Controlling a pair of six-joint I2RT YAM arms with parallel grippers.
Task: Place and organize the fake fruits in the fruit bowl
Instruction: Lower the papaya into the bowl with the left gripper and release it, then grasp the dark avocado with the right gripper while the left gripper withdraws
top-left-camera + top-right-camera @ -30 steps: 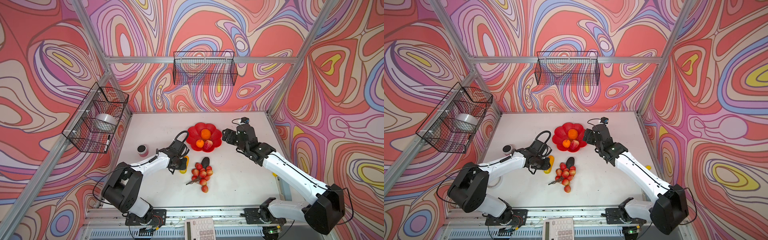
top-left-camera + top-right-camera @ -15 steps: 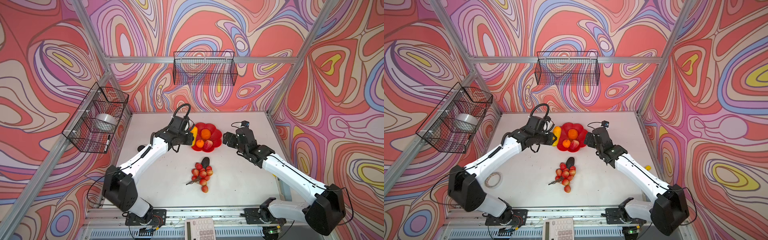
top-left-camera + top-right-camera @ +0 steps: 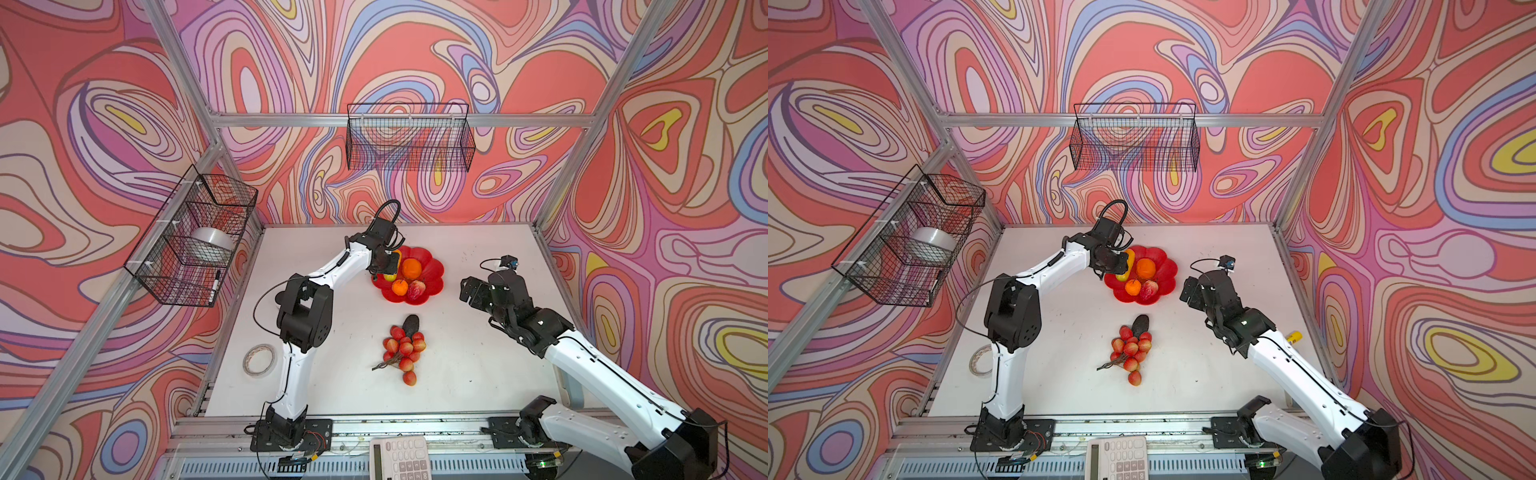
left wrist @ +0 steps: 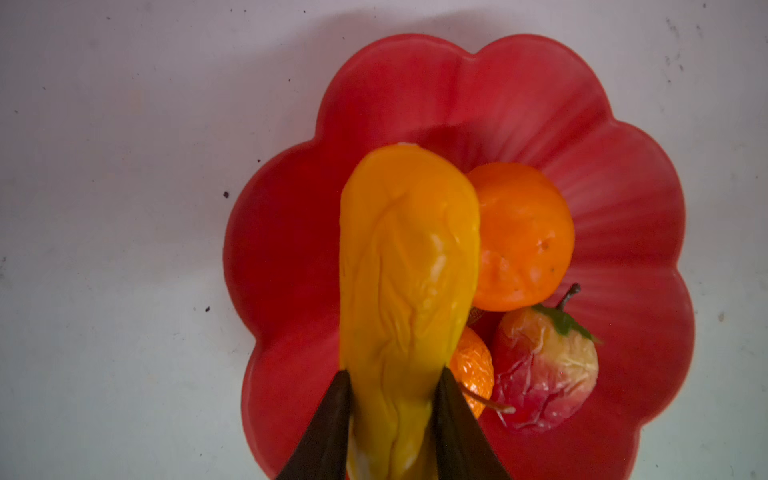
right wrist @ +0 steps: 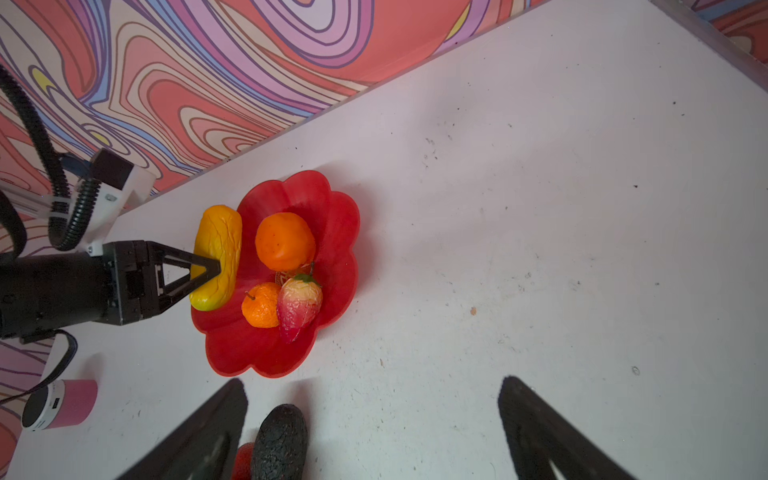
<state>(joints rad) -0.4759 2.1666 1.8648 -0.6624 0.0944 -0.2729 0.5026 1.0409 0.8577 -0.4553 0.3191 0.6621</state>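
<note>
I should swing my right gripper over and down to the dark oval fruit, which lies below it toward the berry cluster. I should close on its far end, clear of the berries.
The red scalloped fruit bowl holds a large orange, a small orange and a red strawberry-like piece. My left gripper is shut on the yellow-orange elongated fruit, holding it over the bowl's left side beside the large orange. On the table nearer the front lie the dark oval fruit and the berry cluster. My right gripper stands open and holds nothing, to the right of the bowl, with the dark oval near one finger.
Black wire baskets hang on the back wall and the left wall. A tape roll lies at the table's left front. A pink speaker stands left of the bowl. A calculator sits below the front rail.
My left arm has carried the yellow-orange fruit from the table at the front left up to the bowl. My right gripper has drawn back to the right and stayed open.
</note>
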